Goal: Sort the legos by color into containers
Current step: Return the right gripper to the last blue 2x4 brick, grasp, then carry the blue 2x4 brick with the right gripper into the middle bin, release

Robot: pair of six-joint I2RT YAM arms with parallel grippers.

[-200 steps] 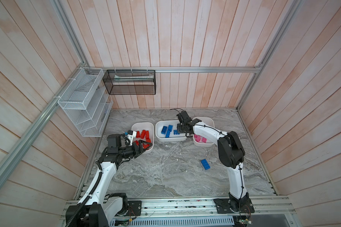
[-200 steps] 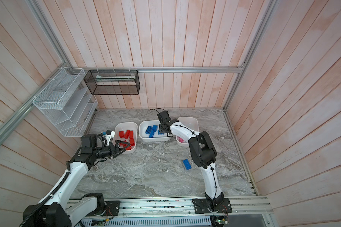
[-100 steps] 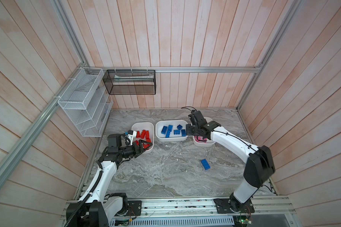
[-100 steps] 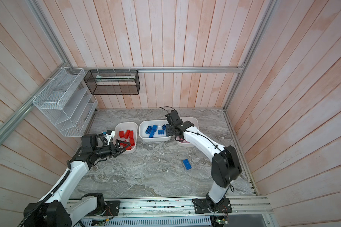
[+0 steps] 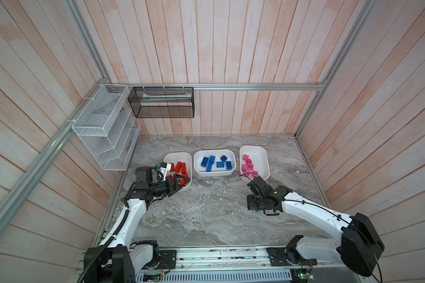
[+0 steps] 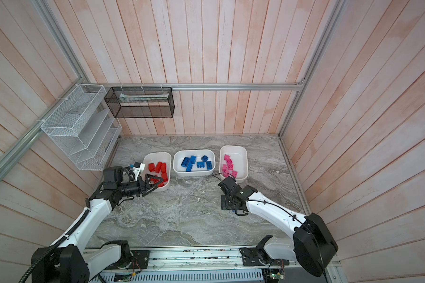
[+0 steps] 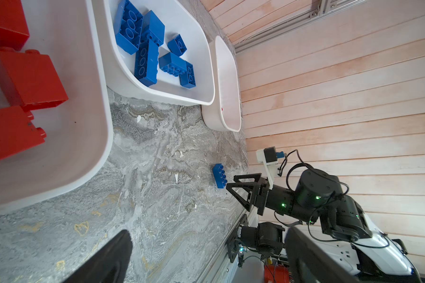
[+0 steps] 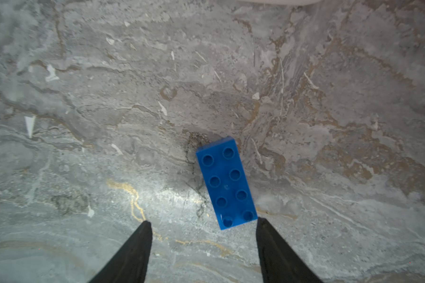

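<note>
I need to lower the open fingers of my right gripper next, one on each side of the near half of the blue lego below. Then I should close across its narrow width, which fits between them.
Three white containers stand in a row: the left one holds red legos, the middle one blue legos, the right one pink legos. A loose blue lego lies studs-up on the marble, mostly hidden under my right arm in both top views. My right gripper points down at it, open, and the brick's near end lies just ahead of one fingertip. My left gripper hovers open over the near end of the red container, holding nothing.
A white wire rack and a black mesh basket hang on the far-left walls. Wooden walls close in three sides. A metal rail carrying both arm bases runs along the front edge.
My right arm has drawn back from the blue container to the loose blue lego on the right, and its jaws have opened. The left arm has not moved.
</note>
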